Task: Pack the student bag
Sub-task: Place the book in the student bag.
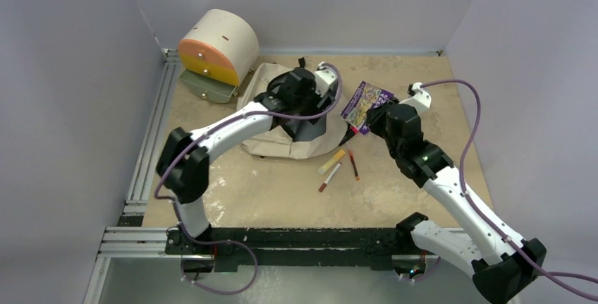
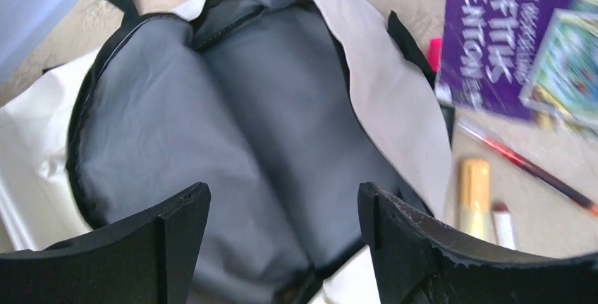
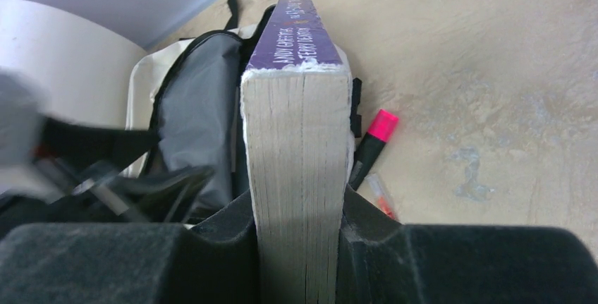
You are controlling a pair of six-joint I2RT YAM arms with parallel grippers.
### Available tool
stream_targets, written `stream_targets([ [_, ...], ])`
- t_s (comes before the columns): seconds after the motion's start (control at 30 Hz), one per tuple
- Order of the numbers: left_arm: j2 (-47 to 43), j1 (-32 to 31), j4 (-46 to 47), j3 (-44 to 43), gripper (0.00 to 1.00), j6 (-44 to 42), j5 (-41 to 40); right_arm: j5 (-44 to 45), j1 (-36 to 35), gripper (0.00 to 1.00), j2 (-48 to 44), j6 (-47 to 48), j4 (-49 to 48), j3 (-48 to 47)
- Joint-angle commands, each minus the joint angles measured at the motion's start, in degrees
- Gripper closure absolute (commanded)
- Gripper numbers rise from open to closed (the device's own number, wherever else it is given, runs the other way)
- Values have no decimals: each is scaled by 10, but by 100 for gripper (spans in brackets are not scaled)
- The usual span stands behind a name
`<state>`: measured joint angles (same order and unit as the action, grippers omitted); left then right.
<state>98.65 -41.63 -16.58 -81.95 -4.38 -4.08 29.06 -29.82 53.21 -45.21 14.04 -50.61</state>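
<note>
The left gripper lowers its open fingers astride the edge of the grey lining flap [image 2: 265, 178] below them and closes next, because it sags over the bag's opening.
The beige student bag [image 1: 264, 89] lies at the table's back centre, its flap open and dark grey lining [image 2: 233, 128] showing. My left gripper [image 2: 282, 205] hovers over the opening, open and empty; it also shows in the top view [image 1: 304, 124]. My right gripper [image 3: 300, 212] is shut on a purple paperback book [image 3: 296, 113] and holds it off the table just right of the bag; the book shows in the top view [image 1: 365, 104]. The bag also shows in the right wrist view [image 3: 194, 99], left of the book.
A cream-and-orange cylindrical drawer unit [image 1: 215, 50] stands at the back left. Several pens and markers [image 1: 340, 163] lie on the table in front of the bag. A pink-capped marker [image 3: 374, 142] lies under the book. Walls close in on three sides.
</note>
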Motion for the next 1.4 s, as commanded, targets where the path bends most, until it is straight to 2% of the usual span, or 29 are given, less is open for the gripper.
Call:
stream_targets([
  [0.0, 98, -10, -26, -96, 24, -52, -82, -27, 1, 100, -32, -21, -48, -7],
  [0.2, 184, -12, -37, -146, 24, -94, -173, -54, 1, 100, -43, -25, -49, 16],
  [0.47, 212, -13, -15, -145, 27, -139, -244, -64, 1, 100, -48, -21, -53, 20],
  [0.67, 209, -12, 13, -127, 48, -167, -280, -74, 1, 100, -58, -22, -61, 24],
  [0.77, 202, -12, 14, -124, 66, -166, -273, -74, 1, 100, -66, -22, -71, 27],
  [1.0, 173, -12, 20, -122, 98, -159, -275, -96, 1, 100, -58, -40, -91, 15],
  [1.13, 131, -6, 24, -107, 100, -128, -261, -105, 1, 100, -56, -64, -94, 14],
  [1.37, 29, 12, 66, -50, 100, -59, -190, -131, 1, 100, -59, -94, -135, 31],
])
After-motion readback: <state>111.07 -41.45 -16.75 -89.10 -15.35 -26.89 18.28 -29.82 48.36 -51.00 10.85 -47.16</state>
